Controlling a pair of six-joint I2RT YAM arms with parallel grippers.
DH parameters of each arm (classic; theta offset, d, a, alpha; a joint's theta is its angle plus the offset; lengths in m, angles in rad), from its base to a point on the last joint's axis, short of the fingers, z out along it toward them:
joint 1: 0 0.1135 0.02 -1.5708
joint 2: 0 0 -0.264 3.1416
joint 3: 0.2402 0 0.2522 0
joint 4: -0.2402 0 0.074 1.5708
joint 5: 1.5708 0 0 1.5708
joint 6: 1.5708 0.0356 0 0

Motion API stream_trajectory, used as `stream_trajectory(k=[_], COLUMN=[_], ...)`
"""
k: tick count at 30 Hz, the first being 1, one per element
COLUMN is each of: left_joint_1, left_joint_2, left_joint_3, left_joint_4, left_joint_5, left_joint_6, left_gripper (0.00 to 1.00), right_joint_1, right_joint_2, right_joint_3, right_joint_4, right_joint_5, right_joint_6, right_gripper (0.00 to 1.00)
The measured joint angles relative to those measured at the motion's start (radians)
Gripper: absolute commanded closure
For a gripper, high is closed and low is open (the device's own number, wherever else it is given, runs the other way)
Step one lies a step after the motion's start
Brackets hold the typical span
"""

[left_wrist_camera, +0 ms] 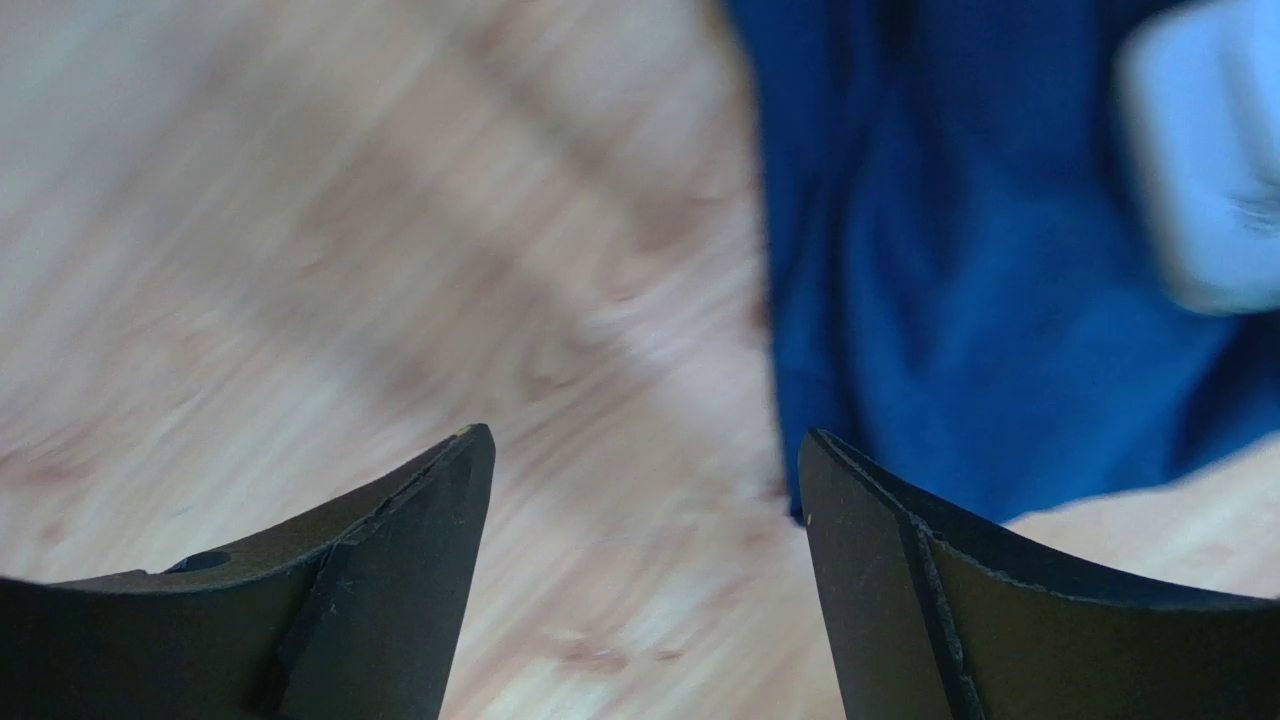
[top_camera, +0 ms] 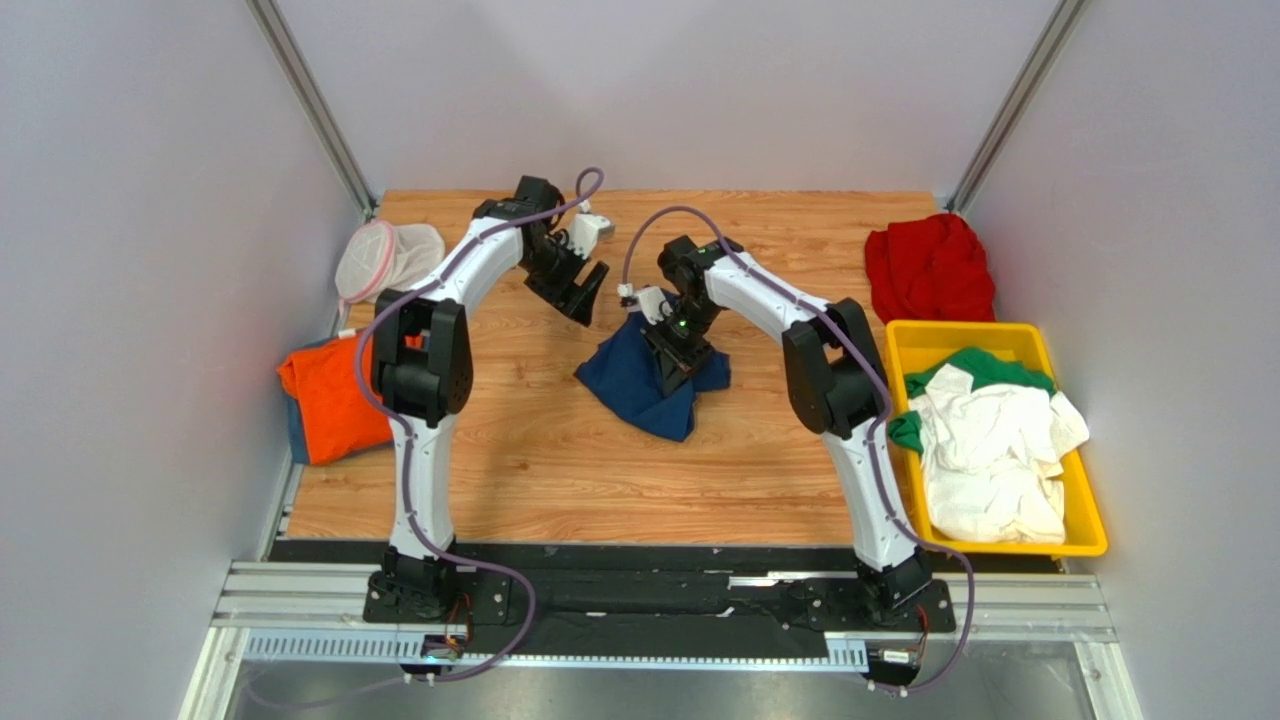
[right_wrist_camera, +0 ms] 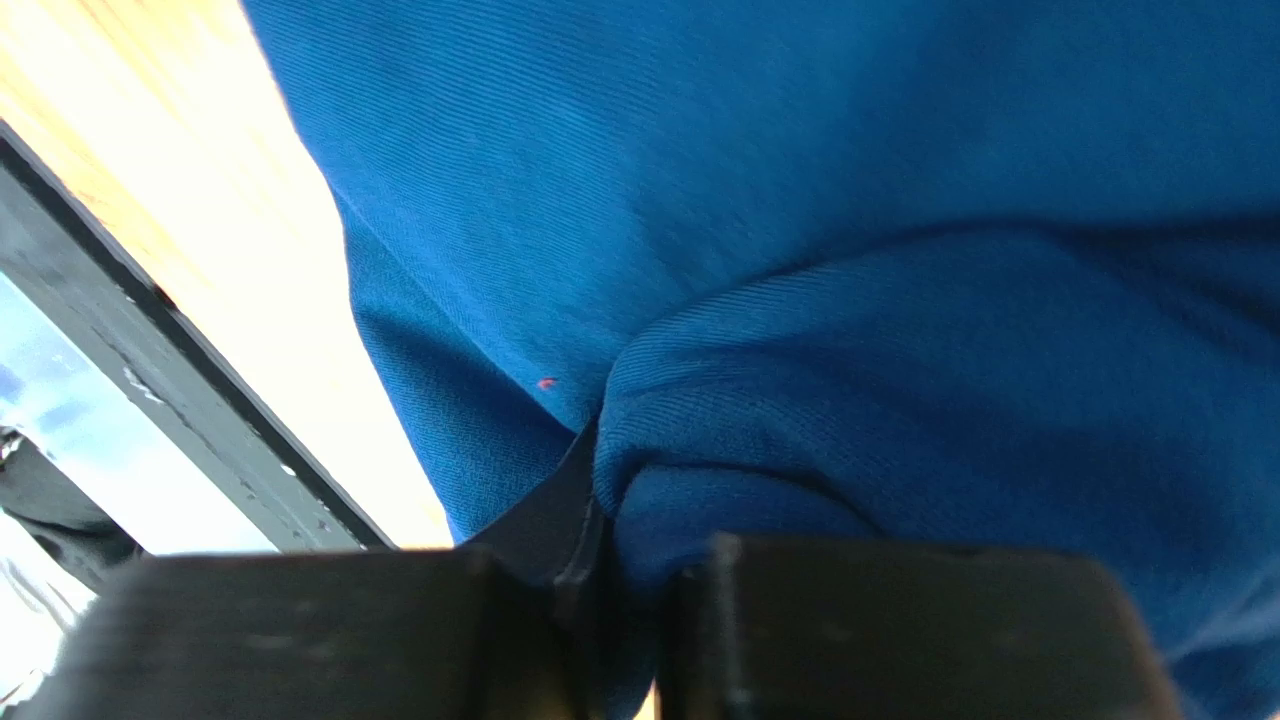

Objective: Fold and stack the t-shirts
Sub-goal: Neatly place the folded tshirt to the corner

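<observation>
To get onto the navy shirt's free left edge, my left gripper needs to move back toward my right gripper first, then lower.
A crumpled navy blue t-shirt [top_camera: 639, 387] lies bunched in the middle of the wooden table. My right gripper [top_camera: 672, 348] is down on its right part and shut on a fold of the blue cloth [right_wrist_camera: 842, 225], pinched between the fingers [right_wrist_camera: 624, 563]. My left gripper [top_camera: 579, 293] hangs just left of and behind the shirt, open with nothing between its fingers [left_wrist_camera: 646, 443]; the shirt's edge [left_wrist_camera: 962, 300] lies by its right fingertip. An orange t-shirt [top_camera: 334, 393] lies at the left edge and a red one [top_camera: 932, 267] at the back right.
A yellow bin [top_camera: 1097, 518] at the right holds a white t-shirt [top_camera: 992, 450] over a green one [top_camera: 984, 368]. A white mesh pouch [top_camera: 383, 258] with a pink rim sits at the back left. Bare wood [top_camera: 601, 480] lies in front of the navy shirt.
</observation>
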Motion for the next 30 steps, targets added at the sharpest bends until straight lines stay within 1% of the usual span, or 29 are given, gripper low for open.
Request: stream_trajectory(k=[1, 4, 6, 8, 12, 13, 14, 25, 30], left_joint_1=[-0.002, -0.008, -0.011, -0.011, -0.011, -0.010, -0.010, -0.011, -0.025], left_joint_2=[0.004, 0.009, 0.018, 0.032, 0.071, 0.082, 0.090, 0.109, 0.105], left_joint_3=[0.011, 0.017, 0.017, 0.017, 0.015, 0.012, 0.005, -0.038, -0.068], left_joint_4=[-0.020, -0.071, -0.088, -0.098, -0.109, -0.109, -0.108, -0.095, -0.065], left_joint_5=[0.034, 0.146, 0.180, 0.208, 0.253, 0.262, 0.274, 0.359, 0.396], left_joint_6=[0.002, 0.003, 0.002, 0.002, -0.004, -0.007, -0.012, -0.073, -0.100], left_gripper=[0.17, 0.17, 0.17, 0.17, 0.17, 0.17, 0.17, 0.16, 0.17], right_joint_1=[-0.001, -0.006, -0.010, -0.011, -0.012, -0.012, -0.012, -0.012, -0.019], right_joint_2=[-0.013, -0.060, -0.082, -0.096, -0.105, -0.106, -0.107, -0.138, -0.184], right_joint_3=[-0.024, -0.092, -0.117, -0.132, -0.142, -0.146, -0.149, -0.187, -0.196], right_joint_4=[0.010, 0.027, 0.032, 0.036, 0.043, 0.044, 0.045, 0.071, 0.077], right_joint_5=[0.006, 0.033, 0.055, 0.075, 0.100, 0.108, 0.113, 0.183, 0.217], right_joint_6=[-0.001, -0.007, -0.009, -0.009, -0.007, -0.007, -0.004, -0.005, -0.005], right_gripper=[0.76, 0.75, 0.74, 0.70, 0.54, 0.46, 0.44, 0.37, 0.37])
